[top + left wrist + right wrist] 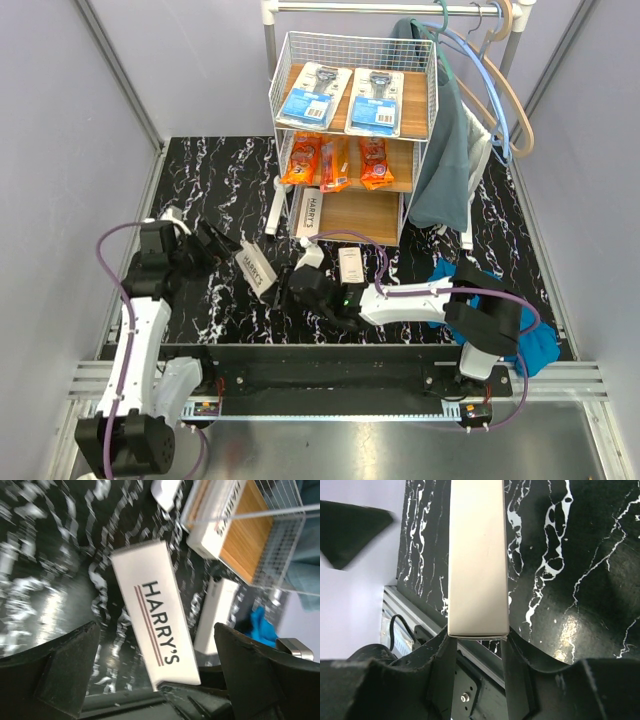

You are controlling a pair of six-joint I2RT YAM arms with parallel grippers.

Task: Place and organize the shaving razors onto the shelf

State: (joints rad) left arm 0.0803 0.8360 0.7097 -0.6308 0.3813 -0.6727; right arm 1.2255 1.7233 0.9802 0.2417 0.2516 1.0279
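My right gripper turns the slanted box outward next, carries it outward to the shelf's bottom board and releases, since there is room beside the shelved HARRY'S box.
A long white HARRY'S box (254, 268) is held slanted above the black marble table between both arms. My right gripper (287, 289) is shut on its near end; in the right wrist view the box (477, 555) sits clamped between both fingers of the gripper (477, 642). My left gripper (214, 244) stands wide open to the left of the box (150, 620), and its fingers (75, 655) are clear of it. A second box (350, 265) lies on the table. The shelf (283, 95) holds two blue blister cards (315, 95), three orange bags (335, 162) and one HARRY'S box (310, 213).
A white clothes rail (268, 30) with hangers and a teal garment (445, 150) stands right of the shelf. A blue cloth (530, 345) lies by the right arm's base. A white box-like piece (275, 210) leans at the shelf's left foot. Grey walls close in the table's sides.
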